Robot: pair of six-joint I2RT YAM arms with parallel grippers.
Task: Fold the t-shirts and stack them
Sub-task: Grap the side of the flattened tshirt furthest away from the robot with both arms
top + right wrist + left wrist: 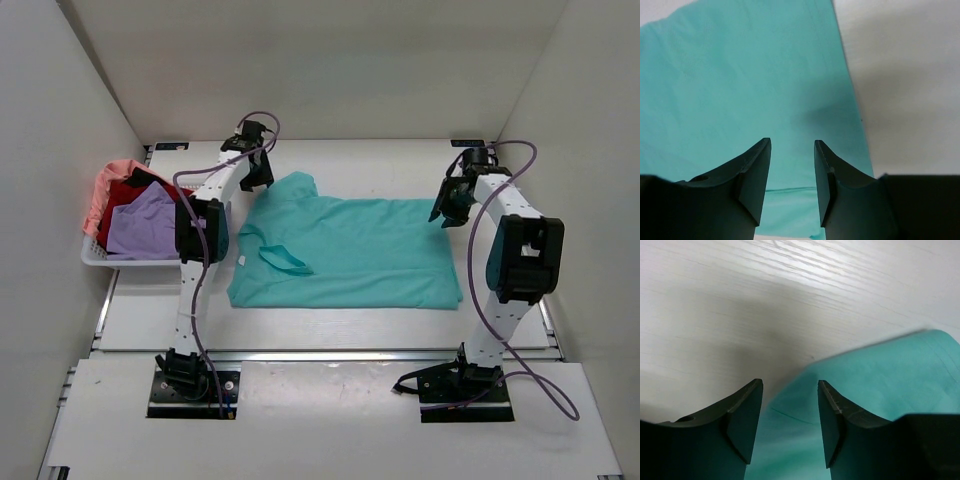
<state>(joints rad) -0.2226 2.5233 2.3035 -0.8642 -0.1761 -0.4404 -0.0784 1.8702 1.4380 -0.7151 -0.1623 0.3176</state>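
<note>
The sleeve's teal edge point(265, 191) point(794, 390) already runs between the left gripper's open fingers, so the gripper should next go down slightly toward the end of the far sleeve and close on that edge.
A teal t-shirt point(345, 255) lies spread flat on the white table, collar to the left. My left gripper point(258, 178) hovers open and empty over its far left sleeve; the teal cloth point(875, 375) shows between and beyond the fingers. My right gripper point(446, 212) hovers open and empty over the shirt's far right corner, with teal cloth point(740, 75) under it. A lavender shirt point(143, 228), a dark red shirt point(125, 195) and a salmon pink shirt point(107, 183) lie crumpled in the basket at the left.
A white mesh basket point(110, 258) stands at the table's left edge, against the left wall. White walls close in the left, back and right sides. Bare table point(380, 165) lies behind the shirt.
</note>
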